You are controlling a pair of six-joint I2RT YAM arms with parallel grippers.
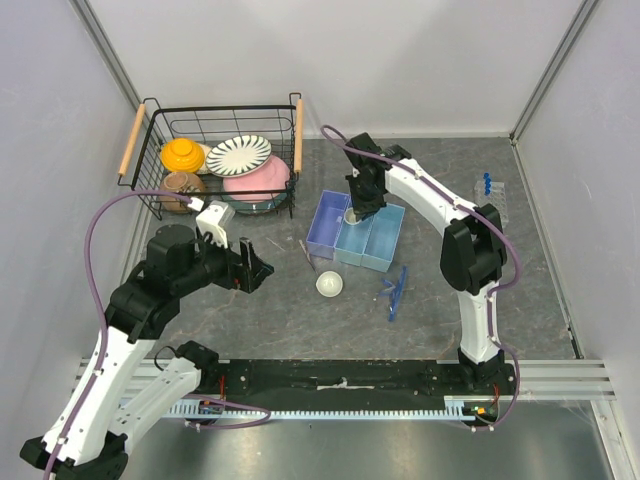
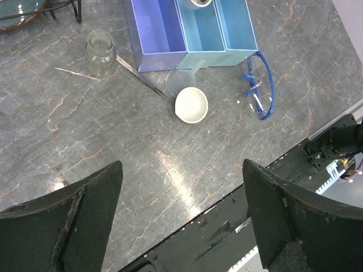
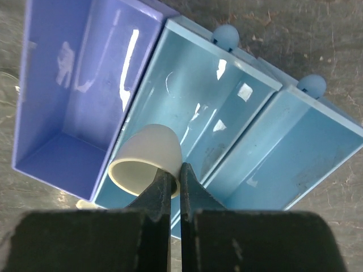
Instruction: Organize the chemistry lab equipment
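Note:
My right gripper will lower and move back into the bin's near end (image 3: 118, 196) to release the cup's rim, since the middle light-blue bin beneath the cup (image 3: 144, 158) is empty.
My right gripper (image 3: 176, 178) is shut on the rim of the tiny white cup (image 3: 144, 158) and holds it tilted over the middle light-blue bin (image 3: 198, 119); in the top view the right gripper (image 1: 358, 212) hangs over the bins. The white dome-shaped dish (image 1: 330, 284) sits on the table in front of the bins, also in the left wrist view (image 2: 191, 105). The thin metal spatula (image 2: 142, 76) lies left of it. The blue safety goggles (image 1: 395, 290) lie to its right. Blue-capped tubes (image 1: 487, 183) stand in the clear rack (image 1: 500, 198) at far right. My left gripper (image 1: 255, 268) is open and empty.
A purple bin (image 1: 327, 224) and two light-blue bins (image 1: 384, 238) stand side by side mid-table. A black wire basket (image 1: 150, 195) with crockery is at the back left. A small glass jar (image 2: 100, 52) stands left of the purple bin. A black rail (image 1: 340, 375) runs along the near edge.

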